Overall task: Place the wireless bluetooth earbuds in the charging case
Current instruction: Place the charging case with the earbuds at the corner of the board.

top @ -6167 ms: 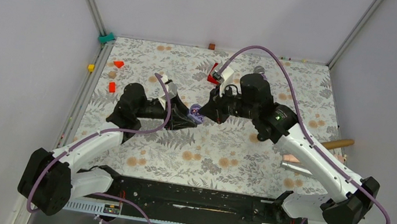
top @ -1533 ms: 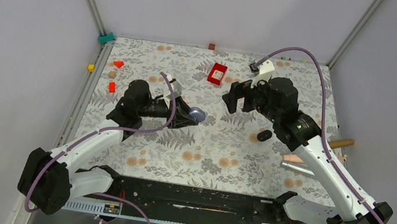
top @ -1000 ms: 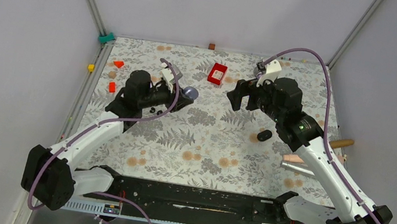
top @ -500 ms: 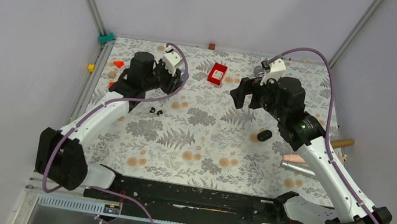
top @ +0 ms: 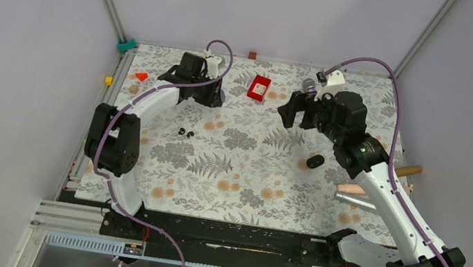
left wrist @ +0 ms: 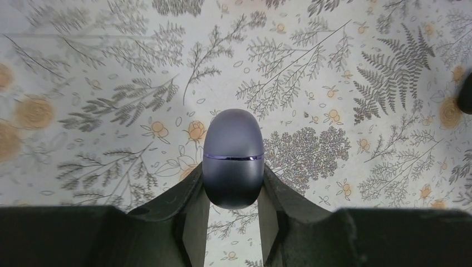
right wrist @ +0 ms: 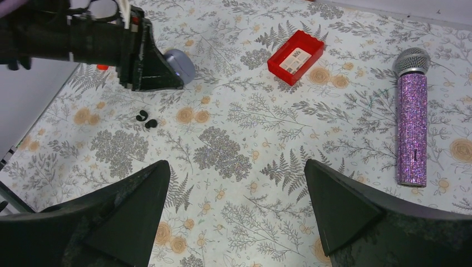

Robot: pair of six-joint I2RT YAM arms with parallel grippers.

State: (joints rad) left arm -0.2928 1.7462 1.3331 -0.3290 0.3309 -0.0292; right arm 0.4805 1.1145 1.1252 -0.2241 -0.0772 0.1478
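Note:
My left gripper will next move the case (left wrist: 232, 158) left in the top view, down to the bare mat beyond the earbuds, and release it.
The charging case (left wrist: 232, 158), a lavender-grey pebble with its lid closed, is pinched between the fingers of my left gripper (left wrist: 232, 173), well above the floral mat. From the right wrist view the case (right wrist: 181, 65) pokes out of the left gripper (right wrist: 158, 67) at the far left. Two tiny black earbuds (right wrist: 146, 119) lie side by side on the mat a little nearer than the case, also seen from above as earbuds (top: 186, 132). My right gripper (right wrist: 236, 167) hovers wide open and empty over the mat, right of centre (top: 293, 110).
A red box (top: 259, 88) sits at the back centre. A purple glitter microphone (right wrist: 412, 128) lies at the back right. A black oval object (top: 315, 161) rests under the right arm. Orange blocks (top: 141, 76) lie at the far left, and a wooden handle (top: 401, 171) at the right edge.
My left arm has swung back and slightly to the left, carrying the case away from the middle. The two earbuds stay on the mat. The right gripper has moved off to the right and opened wide.

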